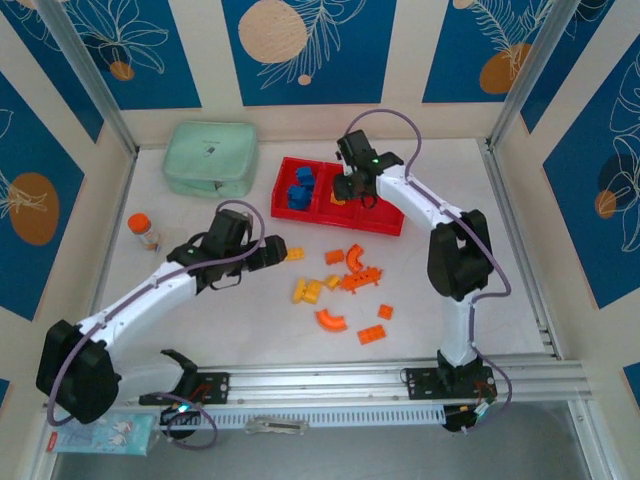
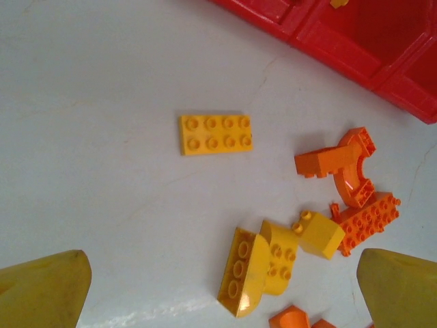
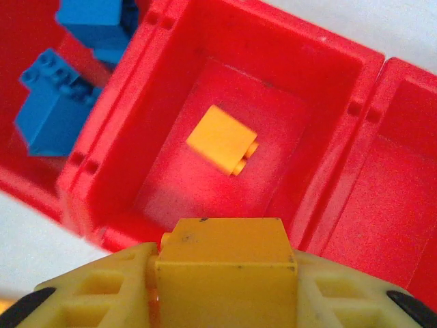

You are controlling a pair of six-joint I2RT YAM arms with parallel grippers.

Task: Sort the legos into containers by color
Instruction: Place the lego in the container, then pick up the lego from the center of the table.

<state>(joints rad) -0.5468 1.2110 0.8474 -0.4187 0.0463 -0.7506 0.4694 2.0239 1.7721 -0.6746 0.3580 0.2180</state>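
Observation:
Next, the right gripper moves down toward the bottom of the red tray's middle section and releases the yellow brick. That section already holds a yellow one and lies below.
My right gripper (image 3: pixel 225 290) is shut on a yellow brick (image 3: pixel 225 263) and holds it above the middle compartment of the red tray (image 3: pixel 130 102). One yellow brick (image 3: pixel 222 139) lies in that compartment. Blue bricks (image 3: pixel 58 113) fill the left compartment. The right compartment (image 3: pixel 403 184) shows bare red floor. Seen from above, the right gripper (image 1: pixel 352 185) hovers over the tray (image 1: pixel 390 226). My left gripper (image 2: pixel 222 277) is open above the table, with a yellow curved brick (image 2: pixel 244 272) between its fingers' line. A flat yellow plate (image 2: pixel 216 133) and an orange arch (image 2: pixel 345 171) lie nearby.
Loose yellow and orange bricks (image 1: pixel 345 285) are scattered on the white table in front of the tray. A mint-green zip case (image 1: pixel 211 157) lies at the back left. An orange-capped bottle (image 1: pixel 143 230) stands left of the left arm.

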